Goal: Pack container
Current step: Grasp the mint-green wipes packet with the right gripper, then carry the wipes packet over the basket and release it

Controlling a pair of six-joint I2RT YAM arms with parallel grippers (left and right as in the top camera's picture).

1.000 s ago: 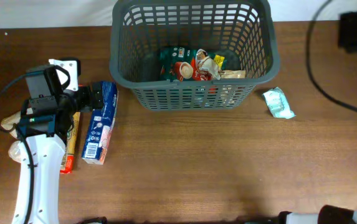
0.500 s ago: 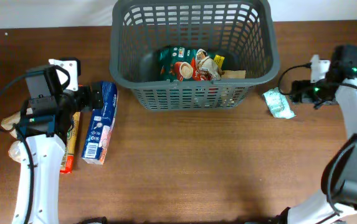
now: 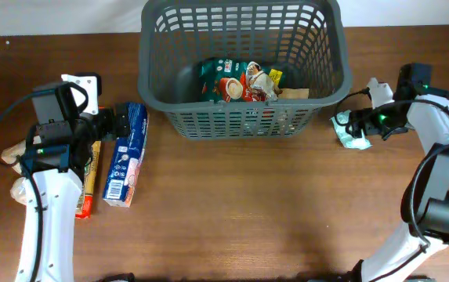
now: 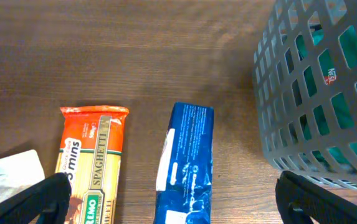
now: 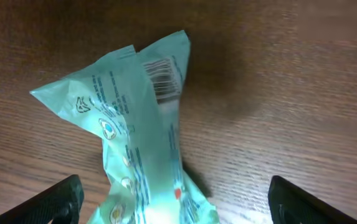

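Observation:
My right gripper shifts toward the basket next, then goes down around the pale green packet, since the packet sits nearer the basket-side finger.
The dark grey slotted basket stands at the back middle of the table and holds several green and red food packets; its wall shows in the left wrist view. A blue packet and an orange spaghetti box lie left of the basket. My left gripper is open, well above the blue packet. A pale green packet lies right of the basket. My right gripper is open, its fingers on either side of the green packet.
A white pouch lies left of the spaghetti box. A black cable runs along my right arm, above the table. The white wall edge is behind the basket.
My right arm has come into view from the right and moved left until its open gripper is over the pale green packet. The left arm has not moved.

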